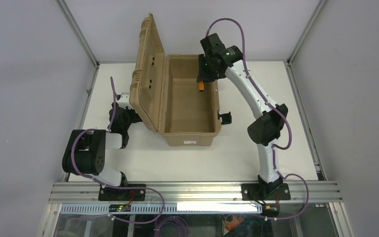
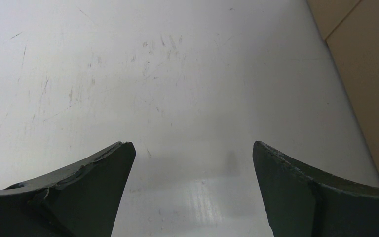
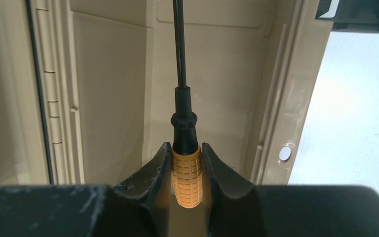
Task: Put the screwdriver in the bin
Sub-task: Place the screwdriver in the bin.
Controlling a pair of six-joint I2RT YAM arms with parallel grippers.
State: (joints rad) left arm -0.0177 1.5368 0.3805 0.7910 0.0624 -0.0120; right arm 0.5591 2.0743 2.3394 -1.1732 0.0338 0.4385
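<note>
My right gripper will next go down from the bin's far corner toward the middle of the bin's bottom and let go of the screwdriver [image 1: 202,87] there, because the bare bottom of the bin is below.
The tan bin [image 1: 190,134] stands open at the table's middle, its ribbed lid [image 1: 147,74] upright on the left. My right gripper [image 1: 203,84] hangs over the bin's far right corner, shut on the screwdriver [image 1: 202,87]. In the right wrist view the fingers clamp the orange handle [image 3: 186,175], the gripper [image 3: 186,148] points into the bin [image 3: 108,89], and the black shaft points away over the bin floor. My left gripper [image 2: 192,148] is open and empty over bare table; in the top view it [image 1: 123,106] sits left of the lid.
A black latch [image 1: 225,118] sticks out on the bin's right side. White table [image 1: 256,148] lies right of and in front of the bin. Grey walls with metal posts enclose the table. The bin's tan side shows in the left wrist view [image 2: 370,74].
</note>
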